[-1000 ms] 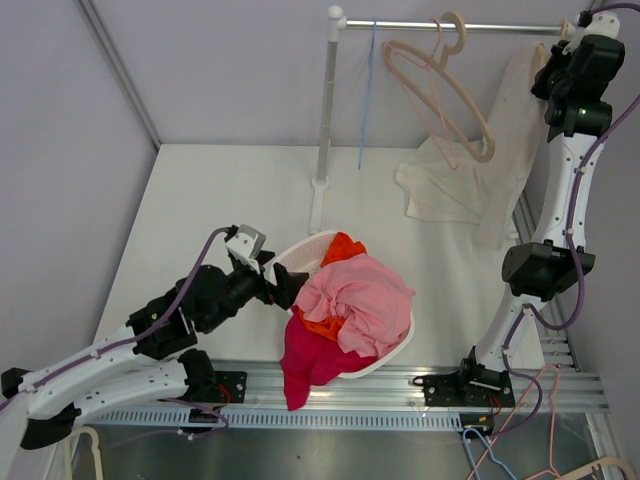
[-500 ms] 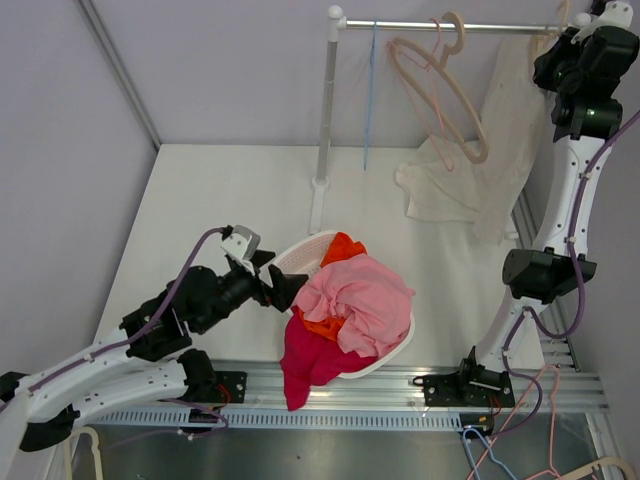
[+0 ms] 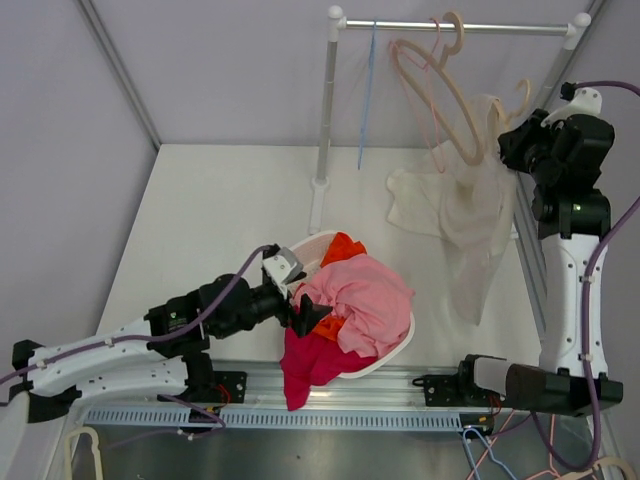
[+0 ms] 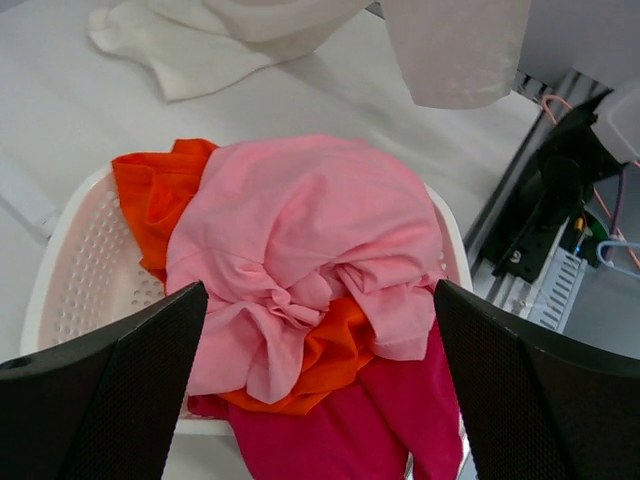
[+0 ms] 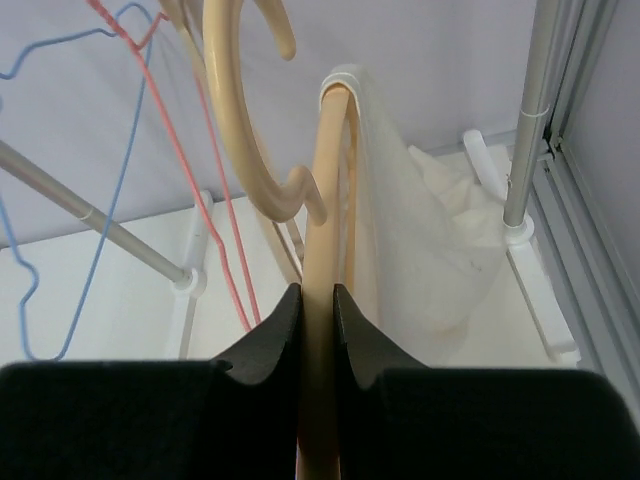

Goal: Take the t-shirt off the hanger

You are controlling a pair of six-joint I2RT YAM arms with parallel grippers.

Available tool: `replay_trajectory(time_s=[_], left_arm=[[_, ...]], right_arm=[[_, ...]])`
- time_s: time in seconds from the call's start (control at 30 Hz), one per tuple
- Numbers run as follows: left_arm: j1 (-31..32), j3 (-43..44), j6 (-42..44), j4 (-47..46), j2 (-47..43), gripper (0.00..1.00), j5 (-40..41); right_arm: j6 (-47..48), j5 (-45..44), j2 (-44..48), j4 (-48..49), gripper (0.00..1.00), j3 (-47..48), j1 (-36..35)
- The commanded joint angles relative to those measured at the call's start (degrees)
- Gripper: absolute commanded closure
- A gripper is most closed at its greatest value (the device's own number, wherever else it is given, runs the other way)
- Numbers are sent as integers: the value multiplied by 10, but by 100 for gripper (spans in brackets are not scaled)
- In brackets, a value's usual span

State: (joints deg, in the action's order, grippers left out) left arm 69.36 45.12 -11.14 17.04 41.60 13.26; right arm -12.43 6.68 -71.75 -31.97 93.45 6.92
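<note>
The t-shirt's loose lower edge (image 3: 470, 312) hangs to the right of my left gripper in the top view, so I should next swing that way across the pink clothes, tilting upward.
A white t-shirt (image 3: 465, 215) hangs on a cream hanger (image 3: 520, 95) whose hook is off the rail, at the right of the top view. My right gripper (image 3: 512, 140) is shut on that hanger. In the right wrist view the hanger's bar (image 5: 320, 220) runs up between the closed fingers of the right gripper (image 5: 318, 310), with the t-shirt (image 5: 420, 230) draped over its right side. My left gripper (image 3: 310, 312) is open and empty above the laundry basket (image 3: 400, 350). In the left wrist view the left gripper (image 4: 318, 400) is spread wide over pink, orange and magenta clothes.
A metal rail (image 3: 450, 27) on a white post (image 3: 325, 110) holds a second cream hanger (image 3: 440, 85) and a blue wire hanger (image 3: 365, 90). The basket rim (image 4: 70, 260) is full of clothes. Wire hangers (image 3: 490, 450) lie by the front rail.
My right gripper moved away from the rail's right end with the hanger and t-shirt, now clear of the rail. My left gripper moved right over the basket's clothes.
</note>
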Motion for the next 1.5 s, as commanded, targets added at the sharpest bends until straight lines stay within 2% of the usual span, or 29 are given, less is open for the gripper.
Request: replay_trajectory(time_s=[0.0, 0.13, 0.2, 0.23, 0.33, 0.4, 0.43, 0.53, 0.67, 0.77, 0.93, 1.03, 1.1, 1.13, 1.17, 1.23, 1.27, 1.3, 1.37, 1.47], left_arm=[[29, 32, 40, -61, 23, 1, -4], [64, 36, 86, -152, 79, 0, -42], [94, 46, 105, -220, 111, 1, -33], [113, 51, 132, -240, 148, 0, -25], [143, 103, 174, -299, 222, 0, 10], [153, 119, 191, -336, 247, 0, 13], [156, 119, 196, -384, 259, 0, 6], [155, 133, 202, -445, 302, 0, -11], [155, 174, 215, -485, 374, 1, 10], [155, 189, 203, -513, 417, 1, -13], [137, 247, 126, -463, 495, 1, -35], [135, 295, 128, -438, 539, 2, -33], [134, 324, 132, -419, 559, 45, -20], [135, 328, 134, -408, 566, 79, -18], [135, 332, 135, -405, 572, 99, -20], [139, 314, 139, -431, 561, 99, -32], [141, 273, 153, -449, 536, 99, -47], [145, 258, 164, -467, 521, 99, -47], [165, 226, 196, -508, 494, 99, -41], [198, 169, 267, -549, 432, 100, -41]], right_arm=[[-16, -38, 53, 45, 100, 19, -12], [-46, -132, 72, -13, 100, 20, -50], [-91, -190, 96, -29, 100, 0, -73], [-107, -250, 104, -34, 100, -6, -112], [-164, -342, 129, -56, 100, -25, -151], [-187, -368, 145, -71, 100, -36, -173], [-209, -395, 151, -75, 100, -41, -175], [-227, -417, 170, -86, 100, -52, -183], [-241, -416, 184, -90, 100, -49, -183], [-240, -412, 185, -98, 100, -35, -183], [-240, -408, 184, -108, 100, -13, -183], [-242, -408, 183, -115, 100, 2, -183], [-246, -409, 184, -118, 100, 12, -183], [-246, -410, 183, -119, 100, 14, -183], [-248, -417, 182, -124, 100, 16, -183], [-255, -424, 176, -133, 100, 24, -183], [-265, -444, 155, -163, 100, 47, -183], [-274, -454, 155, -191, 100, 67, -183], [-299, -469, 97, -273, 100, 113, -181], [-324, -427, 53, -305, 100, 152, -149]])
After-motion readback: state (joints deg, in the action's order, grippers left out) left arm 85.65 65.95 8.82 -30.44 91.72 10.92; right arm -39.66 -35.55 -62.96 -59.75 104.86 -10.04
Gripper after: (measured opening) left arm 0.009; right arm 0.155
